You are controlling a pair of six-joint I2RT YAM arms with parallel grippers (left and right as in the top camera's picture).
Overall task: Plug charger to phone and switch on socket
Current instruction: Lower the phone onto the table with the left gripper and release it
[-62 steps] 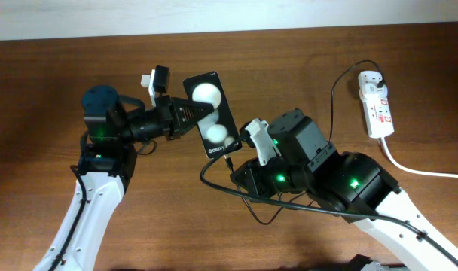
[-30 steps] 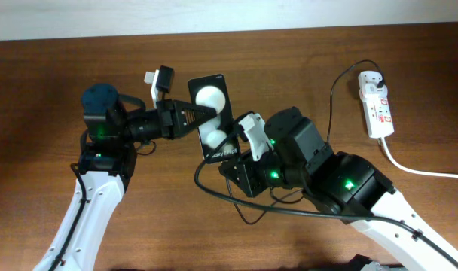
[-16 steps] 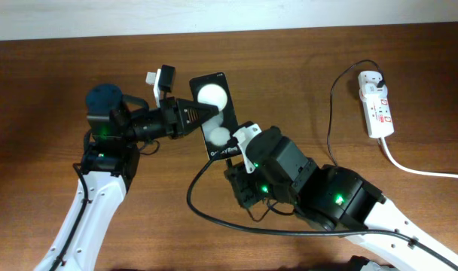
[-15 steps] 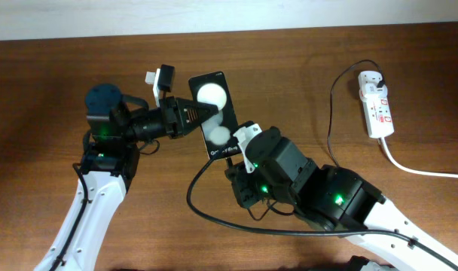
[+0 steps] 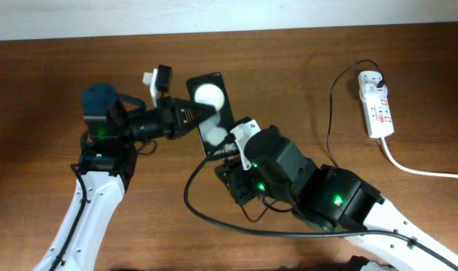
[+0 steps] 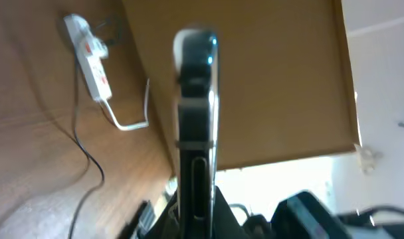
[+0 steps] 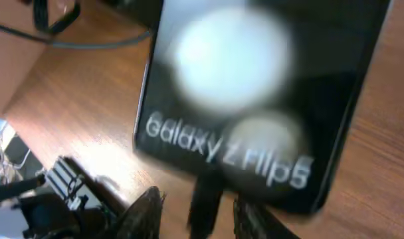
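My left gripper next moves the phone (image 5: 211, 98) right in the overhead view, then lowers it tilted, one long edge first, onto the wood.
My left gripper (image 5: 190, 117) is shut on the phone (image 5: 211, 98) and holds it tilted above the table, its face with two white spots up. In the left wrist view the phone (image 6: 197, 126) shows edge-on. My right gripper (image 5: 230, 147) is at the phone's lower end. In the right wrist view the charger's blurred connector (image 7: 205, 196) sits between my fingers (image 7: 202, 216), just below the phone's text end (image 7: 255, 99). I cannot tell if it touches the phone. The charger cable (image 5: 187, 193) loops under my right arm. The socket (image 5: 377, 105) lies far right with the black plug (image 5: 383, 78) in it.
The socket's thick white cord (image 5: 417, 170) runs off to the right edge. The socket (image 6: 89, 46) and its white cord (image 6: 132, 124) also show in the left wrist view. A white wall borders the table's far edge (image 5: 289, 28).
My right arm has moved left to the phone's lower end with the cable. My left gripper has shifted the phone slightly left.
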